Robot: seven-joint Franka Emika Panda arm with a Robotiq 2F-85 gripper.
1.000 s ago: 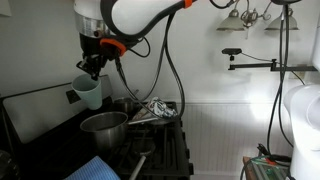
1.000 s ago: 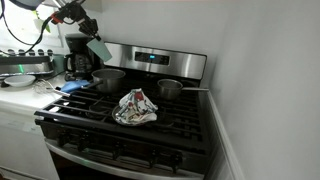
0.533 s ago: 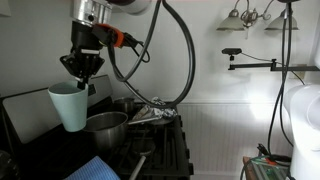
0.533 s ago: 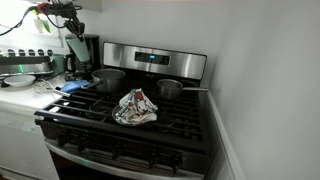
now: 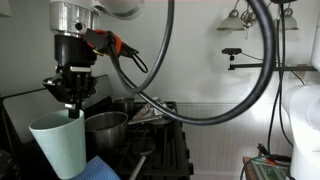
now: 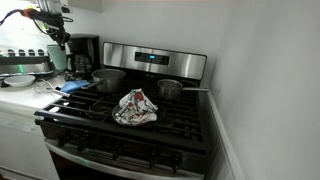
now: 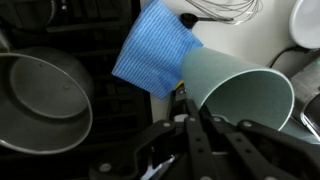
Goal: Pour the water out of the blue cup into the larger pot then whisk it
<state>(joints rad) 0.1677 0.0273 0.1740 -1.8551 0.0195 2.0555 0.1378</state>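
The bare spot on the counter beside the whisk is below my gripper, so next my gripper will lower the upright blue cup there and release the cup's rim.
My gripper [image 5: 72, 108] is shut on the rim of the blue cup [image 5: 60, 146], a pale teal tumbler that hangs upright beside the stove, clear of the larger pot [image 5: 105, 127]. In the wrist view the fingers pinch the cup [image 7: 240, 92] wall at its near edge, gripper [image 7: 185, 100] below it. The larger pot [image 7: 40, 100] lies to the left, its inside dim. In an exterior view that wide steel pot [image 6: 108, 78] sits on a back burner, and the gripper [image 6: 54, 36] is up over the counter. A wire whisk [image 7: 220, 10] lies at the top edge.
A blue cloth [image 7: 155, 50] lies on the counter between cup and pot. A crumpled towel [image 6: 135, 107] sits mid-stove, with the smaller steel pot [image 6: 170, 90] behind it. A black coffee maker [image 6: 80, 55] stands by the stove's back panel. A white dish [image 7: 305, 20] is near the whisk.
The arm has carried the cup away from above the larger pot, out over the counter and lower down. The cup is upright.
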